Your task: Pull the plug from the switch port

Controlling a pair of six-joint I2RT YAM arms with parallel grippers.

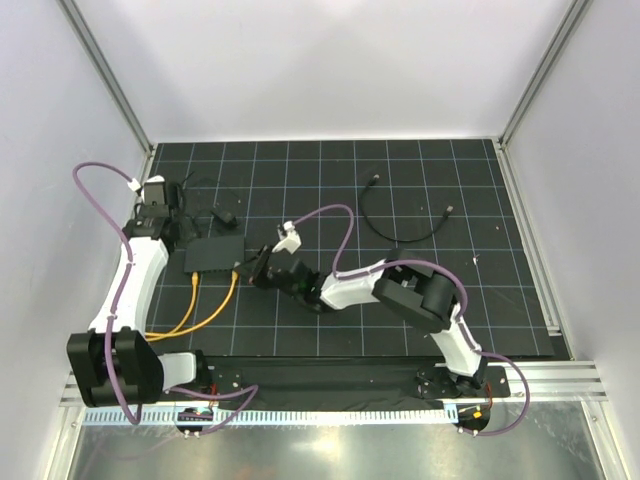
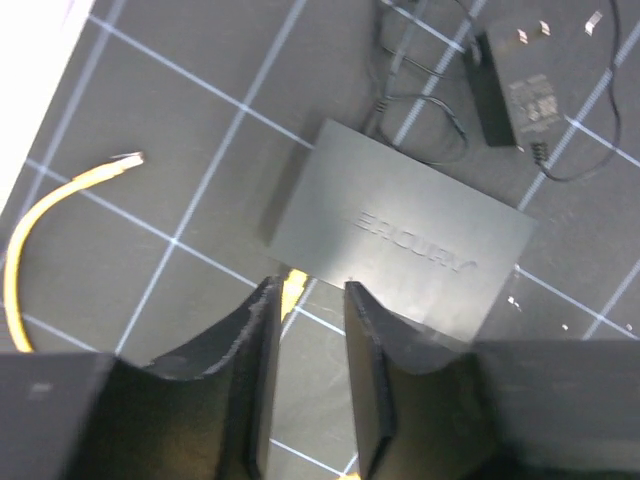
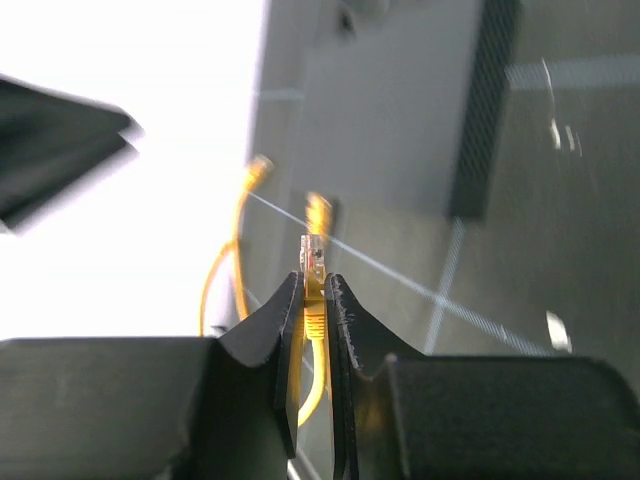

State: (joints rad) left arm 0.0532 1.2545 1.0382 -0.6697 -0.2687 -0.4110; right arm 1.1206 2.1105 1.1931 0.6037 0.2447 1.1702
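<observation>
I should next carry the freed plug in my right gripper outward and to the right in the top view, to the black cable's near end [image 1: 446, 213], and let go of it there.
The switch [image 1: 213, 253] is a flat black box on the gridded floor, and it also shows in the left wrist view [image 2: 400, 235] and the right wrist view [image 3: 390, 130]. My right gripper [image 1: 250, 268] [image 3: 314, 280] is shut on a yellow plug [image 3: 314, 250]. The plug's clear tip shows free, just short of the switch's socket edge. Another yellow plug [image 3: 318, 212] [image 2: 292, 285] sits in a socket. My left gripper [image 2: 305, 295] [image 1: 178, 232] is open and empty, above the floor by the switch's back left corner.
Two yellow cables [image 1: 195, 300] run from the switch toward the near left. A loose yellow cable end [image 2: 125, 160] lies left of the switch. A black power adapter [image 1: 225, 215] [image 2: 510, 90] lies behind the switch. A black cable [image 1: 400, 230] lies at the far right.
</observation>
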